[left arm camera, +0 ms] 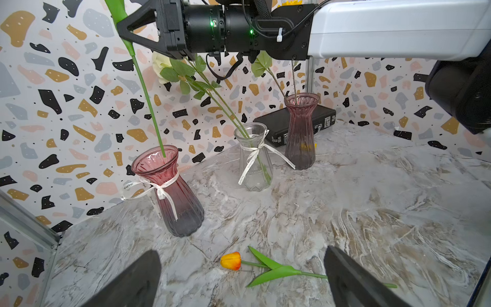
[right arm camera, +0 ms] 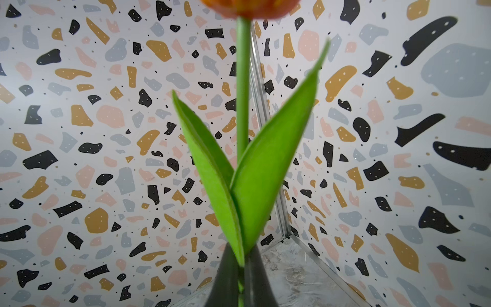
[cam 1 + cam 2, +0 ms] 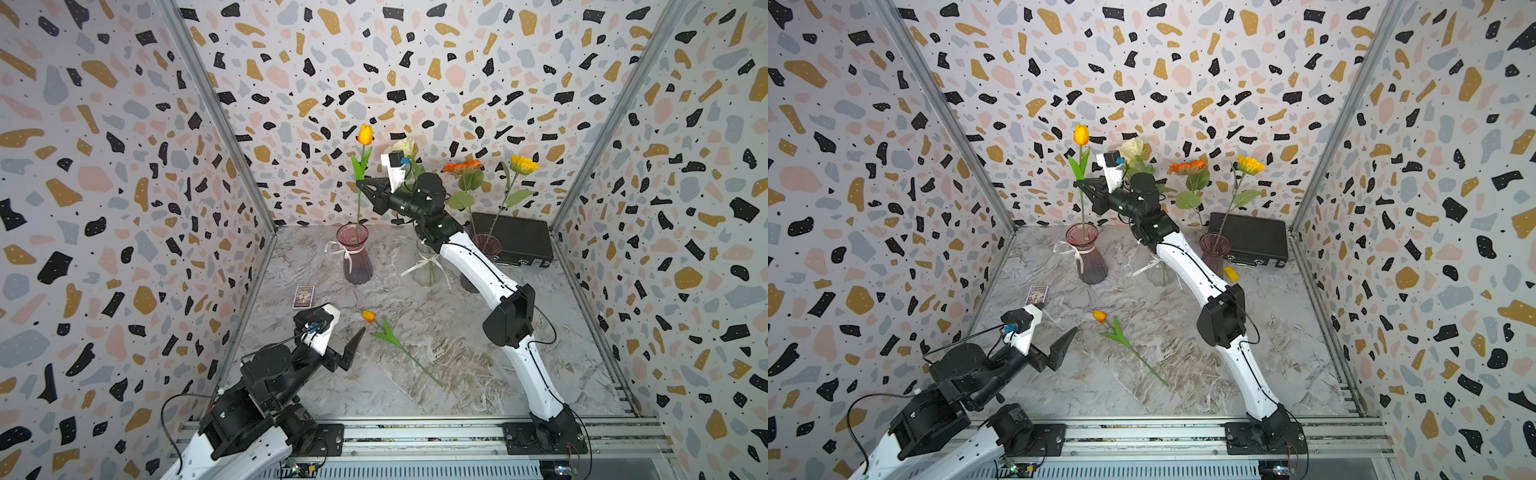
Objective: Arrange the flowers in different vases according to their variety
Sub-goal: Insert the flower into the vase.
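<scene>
My right gripper should lower the tulip toward the vase's rim and release it: the pink-red vase's opening [image 3: 352, 234] is below the gripper, the stem's end already inside.
My right gripper [image 3: 360, 183] [image 2: 240, 279] is shut on the green stem of an orange tulip [image 3: 365, 134] just below its leaves. It holds the tulip upright, and the stem's lower end reaches into the mouth of the pink-red vase [image 3: 355, 257] [image 1: 170, 191]. The clear vase [image 1: 253, 159] holds cream-white roses [image 3: 405, 146]. The purple-brown vase [image 1: 301, 130] holds an orange daisy [image 3: 461, 166] and a yellow one [image 3: 523, 164]. A second orange tulip [image 3: 368, 316] [image 1: 230, 261] lies flat on the marble table. My left gripper [image 1: 241, 253] hovers open just in front of it, empty.
A black flat case [image 3: 515, 241] lies at the back right behind the purple-brown vase. A small printed card box [image 3: 303, 296] sits near the left wall, and a small yellow piece [image 3: 1231, 273] by the case. Patterned walls close three sides, with a metal rail [image 3: 415, 432] along the front.
</scene>
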Motion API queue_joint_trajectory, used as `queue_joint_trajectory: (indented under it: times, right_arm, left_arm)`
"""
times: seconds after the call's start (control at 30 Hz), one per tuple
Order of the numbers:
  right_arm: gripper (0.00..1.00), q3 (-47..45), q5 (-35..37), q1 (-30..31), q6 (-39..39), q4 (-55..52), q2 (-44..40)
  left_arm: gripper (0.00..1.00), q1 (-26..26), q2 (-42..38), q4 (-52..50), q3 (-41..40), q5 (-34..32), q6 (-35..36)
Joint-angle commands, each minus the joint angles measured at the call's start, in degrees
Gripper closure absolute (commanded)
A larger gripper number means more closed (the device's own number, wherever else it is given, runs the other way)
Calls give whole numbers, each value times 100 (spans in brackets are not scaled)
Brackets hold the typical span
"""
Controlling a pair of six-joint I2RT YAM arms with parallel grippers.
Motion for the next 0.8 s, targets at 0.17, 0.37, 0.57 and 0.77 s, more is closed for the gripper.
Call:
queue_joint_trajectory:
  times: [0.17, 0.37, 0.57, 0.77]
  right_arm:
    - [100, 467, 293, -116, 275, 768, 47]
    - [100, 545, 293, -183, -53, 752, 410]
    - [100, 586, 304, -177, -411, 655, 789]
    - [100, 583, 213, -185, -427, 636, 1030]
  left_arm:
    - [0, -18, -110, 146, -222, -9, 235]
    - [0, -22, -128, 203, -312, 35, 232]
    - [0, -20, -138, 234, -349, 135, 183]
    - [0, -22, -153, 180, -358, 139, 178]
